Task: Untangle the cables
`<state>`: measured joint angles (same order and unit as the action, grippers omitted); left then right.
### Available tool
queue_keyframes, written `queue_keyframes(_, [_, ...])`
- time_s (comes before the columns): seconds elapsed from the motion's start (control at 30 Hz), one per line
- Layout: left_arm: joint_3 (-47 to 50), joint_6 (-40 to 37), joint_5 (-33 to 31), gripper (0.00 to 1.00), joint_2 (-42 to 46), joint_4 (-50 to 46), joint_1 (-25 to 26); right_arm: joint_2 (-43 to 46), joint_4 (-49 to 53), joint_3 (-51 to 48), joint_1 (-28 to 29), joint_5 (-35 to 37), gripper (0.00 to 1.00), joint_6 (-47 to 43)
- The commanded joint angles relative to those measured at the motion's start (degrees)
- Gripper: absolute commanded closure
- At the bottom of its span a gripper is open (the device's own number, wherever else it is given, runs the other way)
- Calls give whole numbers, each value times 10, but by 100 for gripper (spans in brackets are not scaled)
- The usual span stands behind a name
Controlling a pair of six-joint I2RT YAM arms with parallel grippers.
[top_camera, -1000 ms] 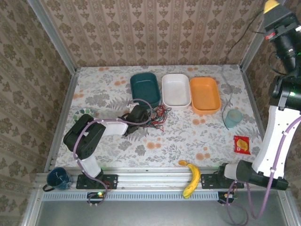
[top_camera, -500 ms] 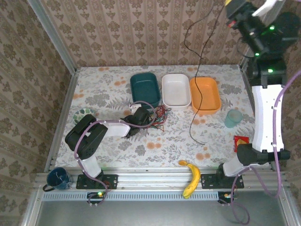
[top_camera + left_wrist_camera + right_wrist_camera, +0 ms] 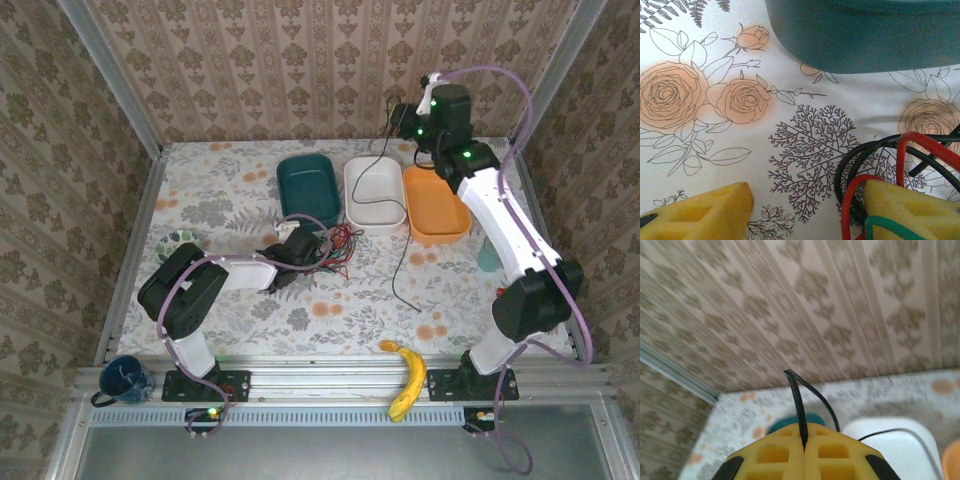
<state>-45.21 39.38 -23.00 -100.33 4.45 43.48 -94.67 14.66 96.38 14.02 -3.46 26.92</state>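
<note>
The robot's right gripper next needs to go lower and tilt its fingers down over the white bin, then let go of the black cable.
A tangle of red, green and black cables [image 3: 335, 246] lies mid-table in front of the teal bin. My left gripper [image 3: 300, 245] rests low at its left side and is open. In the left wrist view its yellow fingers [image 3: 695, 215] stand apart, with red [image 3: 920, 145], green [image 3: 890, 225] and black [image 3: 860, 155] loops draped round the right finger. My right gripper [image 3: 398, 115] is raised near the back wall and shut on a black cable [image 3: 396, 275], which hangs down to the table. In the right wrist view the cable [image 3: 799, 400] is pinched between closed pads [image 3: 775, 450].
Teal [image 3: 308, 185], white [image 3: 374, 190] and orange [image 3: 436, 200] bins line the back. A banana [image 3: 407, 378] lies on the front rail and a blue mug [image 3: 122, 378] sits at front left. A pale teal cup [image 3: 488, 258] stands behind the right arm.
The right arm has swung from the upper right corner down and left toward the back middle, carrying the black cable. The left gripper has stayed by the tangle.
</note>
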Motion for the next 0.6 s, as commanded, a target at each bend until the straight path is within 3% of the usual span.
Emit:
queue_keyframes(0.0, [43, -9, -14, 37, -39, -213, -8, -16, 2, -24, 4, 23, 100, -3])
queue_keyframes(0.3, [34, -8, -15, 37, -41, -222, -8, -75, 1, -71, -10, 13, 100, 32])
queue_keyframes(0.57, [37, -3, -24, 37, -33, -226, -8, -175, 66, -8, -18, -4, 100, 51])
